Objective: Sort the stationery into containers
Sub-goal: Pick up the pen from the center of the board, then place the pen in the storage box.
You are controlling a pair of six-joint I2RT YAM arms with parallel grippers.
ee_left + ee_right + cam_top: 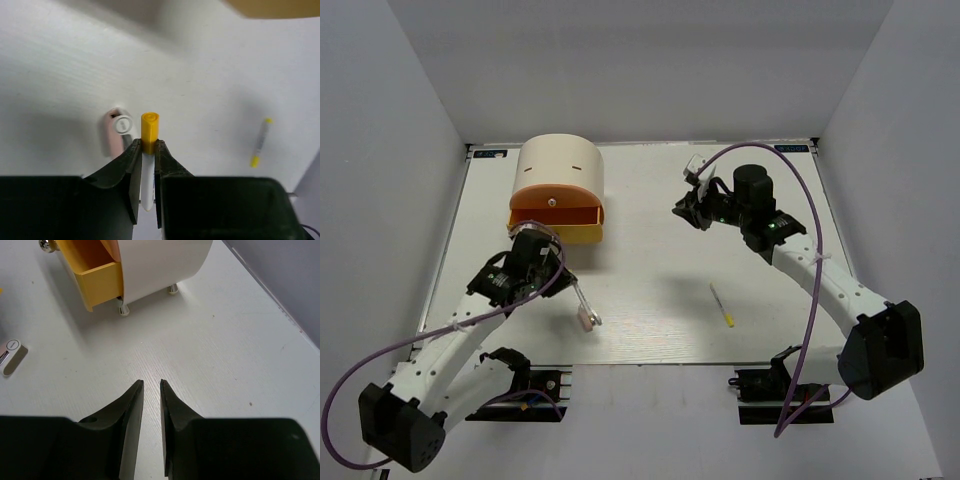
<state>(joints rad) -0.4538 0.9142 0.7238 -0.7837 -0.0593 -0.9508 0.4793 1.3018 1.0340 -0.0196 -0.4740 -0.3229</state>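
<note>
Next, the left gripper rises, turns the stick, carries it outward over the drawer's open inside, then lowers and releases it, since the yellow drawer (565,227) stands open.
The cream cylindrical cabinet (560,165) stands at the back left, with its yellow drawer (565,227) pulled open under the orange front (552,200). My left gripper (570,285) is shut on a thin white stick with a yellow end (149,131) and holds it just above the table in front of the drawer. The pinkish clip-like piece (117,131) lies right beside the stick's end and also shows in the top view (589,321). A yellow pencil-like stick (722,304) lies at centre right. My right gripper (688,205) hovers empty, its jaws only a little apart.
In the right wrist view the cabinet (165,260) stands on small metal feet (123,311), with the open yellow drawer (100,285) and the clip (12,354) at the left. The yellow stick also lies at the right of the left wrist view (260,142). Grey walls enclose the table.
</note>
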